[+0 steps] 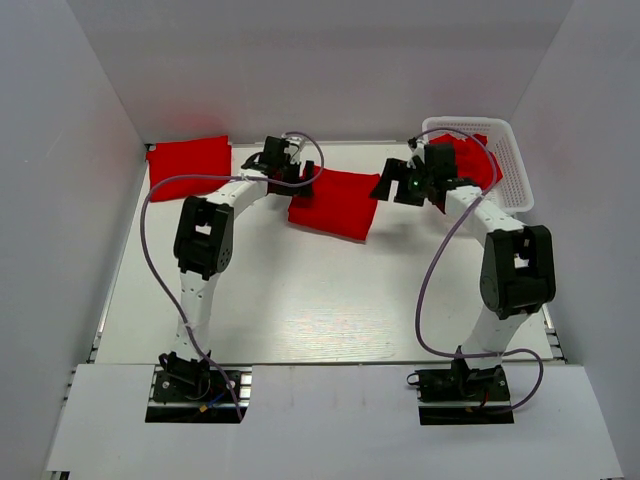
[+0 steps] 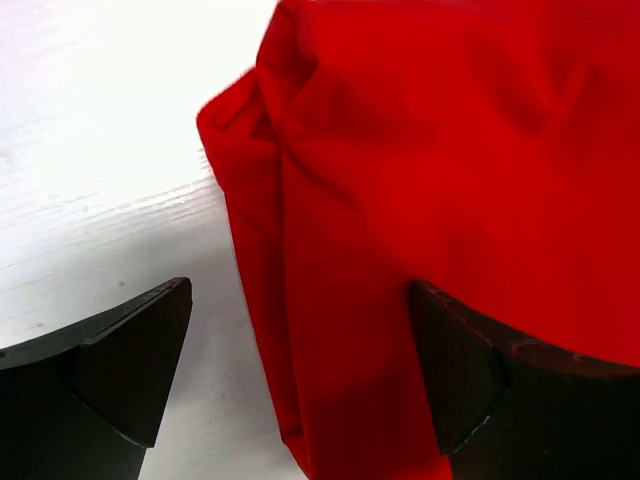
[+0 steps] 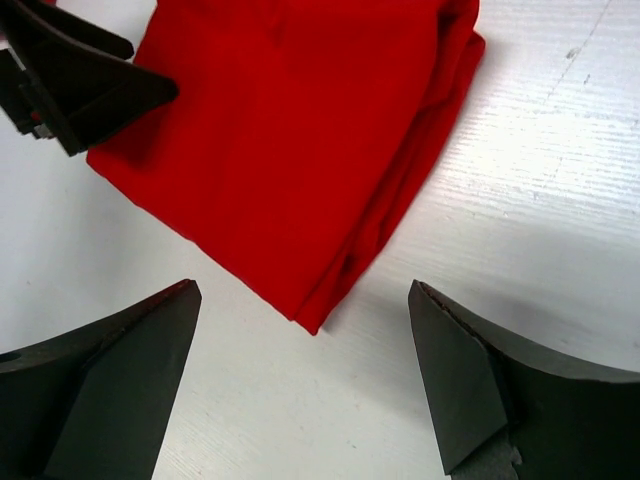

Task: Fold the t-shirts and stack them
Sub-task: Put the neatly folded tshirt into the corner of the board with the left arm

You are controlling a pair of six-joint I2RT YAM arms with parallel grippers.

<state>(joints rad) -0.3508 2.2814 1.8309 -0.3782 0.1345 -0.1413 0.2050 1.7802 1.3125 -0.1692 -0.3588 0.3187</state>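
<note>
The folded edge of the middle shirt [image 1: 297,203] [image 2: 305,325] is already between the open fingers of my left gripper, so I will move that gripper down around the edge and close it there.
A folded red t-shirt [image 1: 335,203] lies at the back middle of the table. My left gripper [image 1: 293,176] is open at its left edge. In the left wrist view the shirt's folded edge [image 2: 400,200] lies between the open jaws of that gripper [image 2: 300,375], the right finger [image 2: 480,380] over the cloth. My right gripper [image 1: 388,187] is open just right of the shirt. In the right wrist view the shirt's corner [image 3: 290,150] lies ahead of the open, empty gripper [image 3: 300,385]. A second folded red t-shirt [image 1: 190,165] lies at the back left. More red cloth [image 1: 478,160] fills the basket.
The white lattice basket [image 1: 510,165] stands at the back right corner. White walls close in the table on the left, back and right. The left gripper's finger [image 3: 75,85] shows at the top left of the right wrist view.
</note>
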